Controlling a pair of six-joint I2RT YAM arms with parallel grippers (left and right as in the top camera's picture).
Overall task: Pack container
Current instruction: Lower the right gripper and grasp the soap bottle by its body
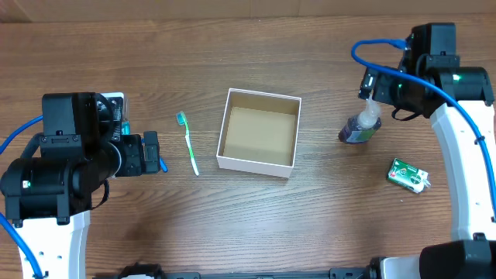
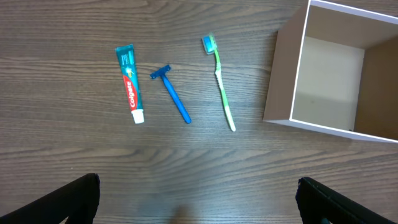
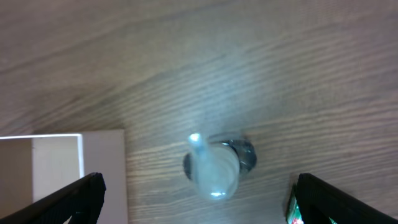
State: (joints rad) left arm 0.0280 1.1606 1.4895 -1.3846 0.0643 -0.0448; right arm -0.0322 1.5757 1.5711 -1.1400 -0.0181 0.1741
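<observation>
The right gripper comes down open around the pump head (image 1: 370, 114) (image 3: 214, 169) next and closes on it there, since the clear pump bottle stands below the right gripper.
The container (image 1: 256, 165) is a small square open-top box with white walls and a bare brown inside, at the table's middle. It also shows in the left wrist view (image 2: 281, 81) and the right wrist view (image 3: 102, 174). My left gripper (image 1: 151, 153) is open and empty (image 2: 199, 202), left of a green toothbrush (image 1: 187, 142) (image 2: 219, 81). A blue razor (image 2: 172, 93) and a toothpaste tube (image 2: 130, 84) lie beside the toothbrush. My right gripper (image 1: 370, 87) is open (image 3: 199, 199) above a clear pump bottle (image 1: 361, 124) (image 3: 214, 165), not touching it.
A small green packet (image 1: 408, 175) lies on the wood table at the right, below the bottle; its edge shows in the right wrist view (image 3: 292, 211). In the overhead view the left arm hides most of the toothpaste and razor.
</observation>
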